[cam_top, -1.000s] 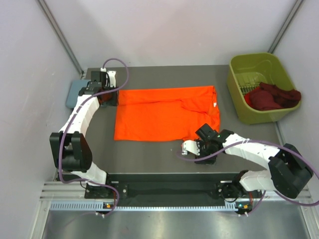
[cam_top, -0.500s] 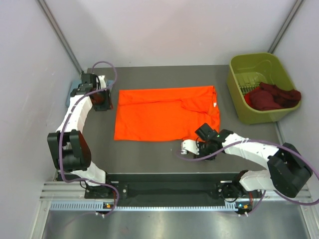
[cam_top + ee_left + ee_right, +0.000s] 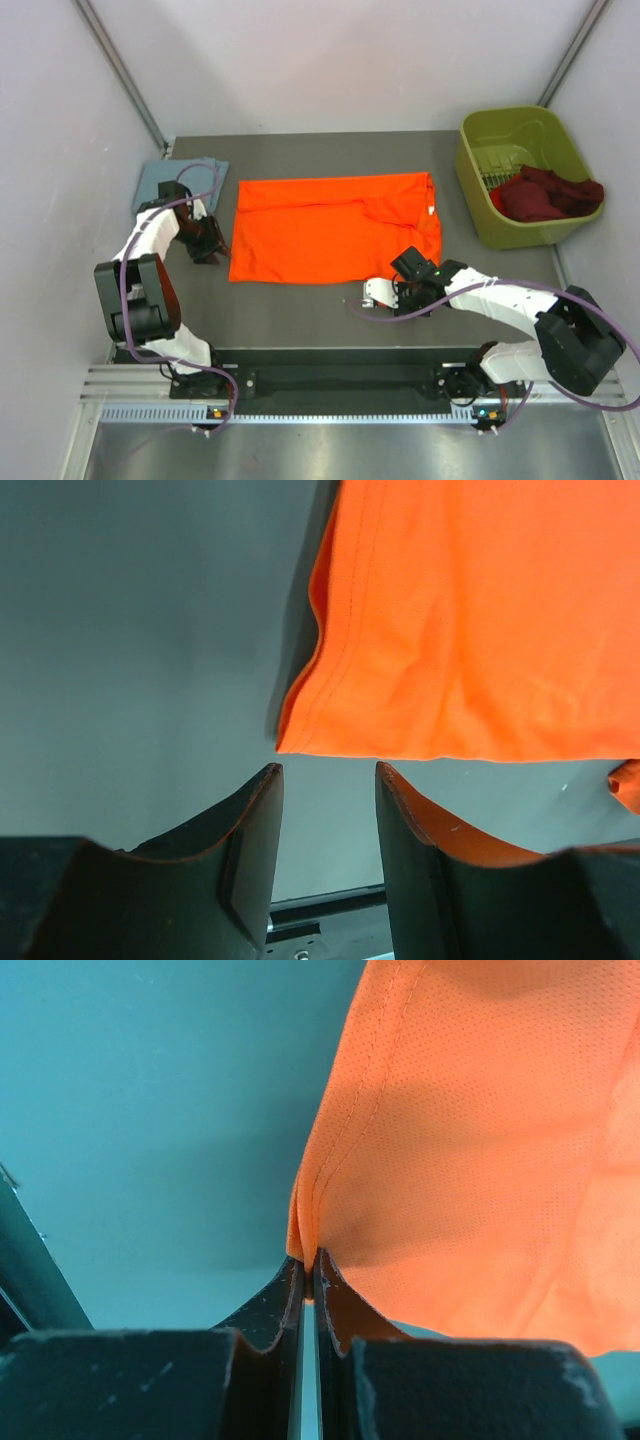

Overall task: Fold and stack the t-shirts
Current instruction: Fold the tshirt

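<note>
My left gripper needs to lower toward the orange t-shirt, onto its near corner, because my open fingers are just short of that corner and have only table between them.
An orange t-shirt [image 3: 320,230] lies spread flat on the grey table [image 3: 300,310], with its right side partly folded over. My right gripper [image 3: 403,285] is at the shirt's near right corner. In the right wrist view it [image 3: 308,1258] is shut on a pinched fold of the orange hem [image 3: 470,1140]. My left gripper [image 3: 210,245] hovers by the shirt's near left corner. Its jaws [image 3: 328,770] stand open with only table between them, just short of the orange corner [image 3: 470,630]. A folded grey-blue t-shirt [image 3: 180,180] lies at the back left.
A green bin [image 3: 505,135] at the back right holds a crumpled dark red shirt [image 3: 545,195]. Walls close in the table on the left, back and right. A black rail [image 3: 340,375] runs along the near edge between the arm bases.
My left arm came from the shirt's far left corner down its left edge to the near left corner, uncovering the grey-blue shirt. My right gripper closed on the orange hem.
</note>
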`<state>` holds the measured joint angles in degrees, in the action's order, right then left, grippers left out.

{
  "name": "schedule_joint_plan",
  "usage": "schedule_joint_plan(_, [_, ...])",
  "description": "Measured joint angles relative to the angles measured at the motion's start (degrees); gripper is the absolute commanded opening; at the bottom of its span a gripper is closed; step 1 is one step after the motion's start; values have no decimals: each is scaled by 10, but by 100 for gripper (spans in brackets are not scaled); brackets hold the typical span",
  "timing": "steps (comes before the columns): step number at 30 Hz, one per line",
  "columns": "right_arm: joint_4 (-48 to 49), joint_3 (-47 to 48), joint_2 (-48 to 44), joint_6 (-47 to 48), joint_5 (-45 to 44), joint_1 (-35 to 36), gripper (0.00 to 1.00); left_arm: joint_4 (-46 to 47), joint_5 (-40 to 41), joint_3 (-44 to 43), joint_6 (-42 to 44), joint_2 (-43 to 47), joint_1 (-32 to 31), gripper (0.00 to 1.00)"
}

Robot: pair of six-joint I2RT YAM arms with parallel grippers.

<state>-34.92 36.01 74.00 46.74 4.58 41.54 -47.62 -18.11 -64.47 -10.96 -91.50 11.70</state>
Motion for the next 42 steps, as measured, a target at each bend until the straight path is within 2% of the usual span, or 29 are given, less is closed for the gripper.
schedule_joint_plan(7, [2,0,0,0,-3,0,0,3,-8,5,-4,-22,0,46])
schedule_joint_plan(20, [12,5,8,-3,-5,-9,0,2,-12,-2,-1,-104,0,37])
schedule_joint_plan(31, [26,9,16,-5,-7,-12,0,-7,-16,-6,4,-121,0,33])
schedule_joint_plan(35, [28,9,17,-5,-7,-13,0,-9,-16,-6,5,-122,0,22])
schedule_joint_plan(37, [29,10,17,-5,-6,-15,0,-14,-18,-6,6,-122,1,7])
schedule_joint_plan(38, [28,12,19,-5,-7,-16,0,-16,-18,-6,7,-122,1,3])
schedule_joint_plan(39, [30,14,22,-7,-7,-18,0,-18,-20,-6,8,-122,1,0])
schedule_joint_plan(42, [30,24,30,-11,-7,-28,0,-22,-23,-6,11,-121,1,0])
